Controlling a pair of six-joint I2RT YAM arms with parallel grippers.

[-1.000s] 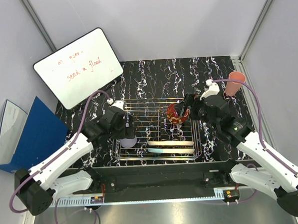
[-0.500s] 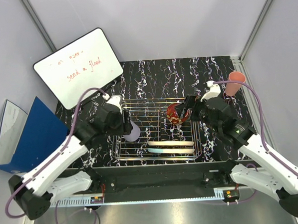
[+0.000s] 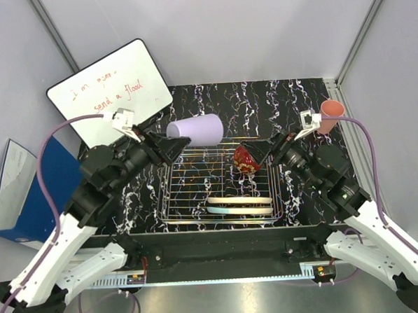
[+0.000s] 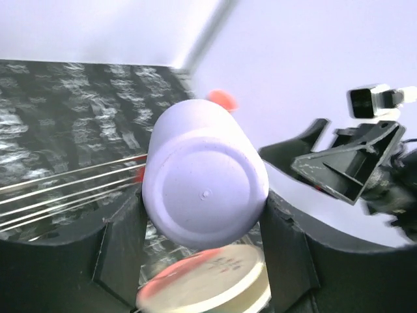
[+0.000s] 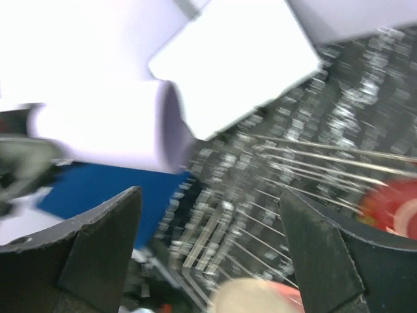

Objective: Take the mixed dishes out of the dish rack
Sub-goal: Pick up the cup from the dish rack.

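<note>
I will move my right gripper to the left in the top view next, onto the near edge of the lavender cup's rim (image 3: 219,140) (image 5: 171,163), because my left gripper covers the lavender cup's base.
My left gripper (image 3: 172,143) is shut on the lavender cup (image 3: 195,131) and holds it on its side, high above the back left of the dish rack (image 3: 171,200). In the left wrist view the cup's base (image 4: 205,192) sits between my fingers (image 4: 122,251). My right gripper (image 3: 270,148) is open and empty, raised just right of the red patterned bowl (image 3: 245,159), which stands tilted in the rack. The pink/cream plate (image 3: 239,200) and the light-blue/cream plate (image 3: 236,210) stand on edge at the rack's front. The salmon-pink cup (image 3: 329,115) stands on the table at the back right.
A white whiteboard (image 3: 111,93) with red writing leans at the back left. A blue folder (image 3: 39,190) lies off the table's left edge. The right wrist view is blurred; it shows rack wires (image 5: 313,176), the bowl (image 5: 394,205) and the lavender cup (image 5: 111,134).
My left arm has lifted the lavender cup out of the rack's left side, up and toward the back. My right gripper has drawn back and up from the red bowl.
</note>
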